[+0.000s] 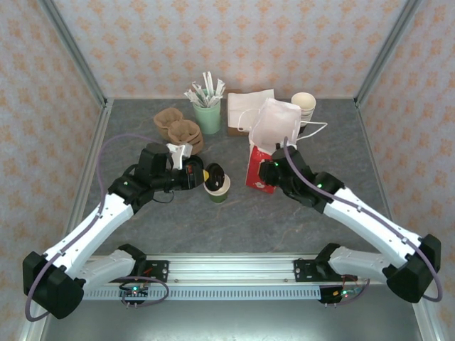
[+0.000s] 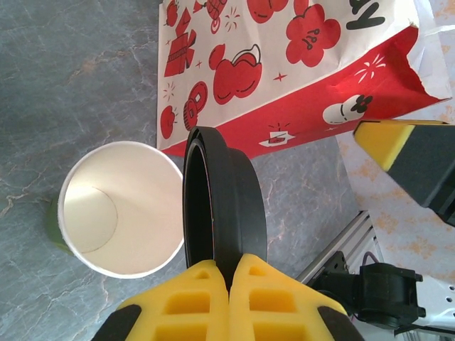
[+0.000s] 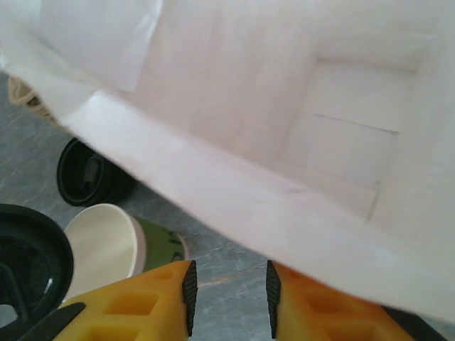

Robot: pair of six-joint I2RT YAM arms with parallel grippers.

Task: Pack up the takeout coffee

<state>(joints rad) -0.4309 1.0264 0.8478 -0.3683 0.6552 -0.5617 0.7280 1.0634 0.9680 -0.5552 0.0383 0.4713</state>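
I will tilt the lid with my left gripper next and lower it over the cup's opening [image 1: 219, 187] [image 2: 122, 209] to release it.
The takeout coffee cup [image 1: 217, 190] stands lidless mid-table, olive-green outside and cream inside [image 2: 117, 209]; it is also at the lower left of the right wrist view [image 3: 106, 249]. My left gripper [image 1: 201, 175] [image 2: 229, 273] is shut on the edge of its round black lid [image 2: 227, 206], held on edge right beside the cup's rim. The red-and-white paper bag [image 1: 266, 153] [image 2: 284, 64] stands open to the right. My right gripper [image 1: 269, 170] [image 3: 227, 298] is open at the bag's near wall [image 3: 284, 142], with bare table between its fingers.
Behind stand a green cup of sticks and sachets [image 1: 207, 114], brown paper sleeves [image 1: 178, 129], napkins on a brown box [image 1: 249, 110] and a stack of cream cups [image 1: 304, 105]. Another black lid [image 3: 89, 174] lies beyond the cup. The arm rail [image 1: 227, 273] runs along the near edge.
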